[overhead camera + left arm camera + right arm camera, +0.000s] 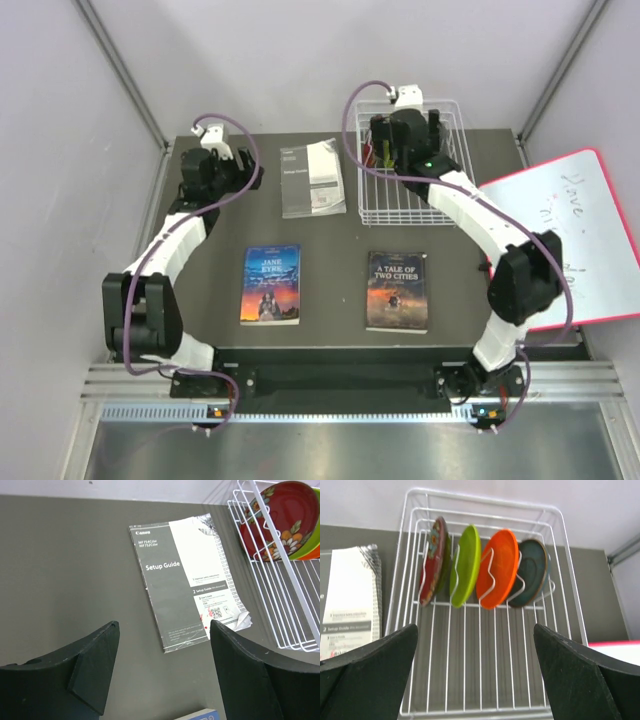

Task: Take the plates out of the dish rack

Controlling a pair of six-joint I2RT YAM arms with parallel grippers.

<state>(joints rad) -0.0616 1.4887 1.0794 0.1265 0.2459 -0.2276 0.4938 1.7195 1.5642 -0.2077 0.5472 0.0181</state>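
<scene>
I will next move my right gripper to the left in the top view and lower it with its fingers on both sides of the exposed rim of the red plate (434, 560), which is standing upright below it.
The white wire dish rack (485, 680) stands at the back right of the table (400, 205). In the right wrist view a red plate (434, 560), a lime green plate (466, 565), an orange plate (499, 567) and a dark teal plate (532, 572) stand upright between its prongs at the far end. My right gripper (475, 655) is open and empty, above the rack's near half. My left gripper (162, 645) is open and empty over bare table at the back left; the red plate (280, 515) shows at its upper right.
A Canon Setup Guide booklet (312, 177) lies left of the rack. Two books, Jane Eyre (271, 284) and A Tale of Two Cities (397, 291), lie nearer the front. A red-framed whiteboard (575, 235) leans at the right edge. Grey walls enclose the table.
</scene>
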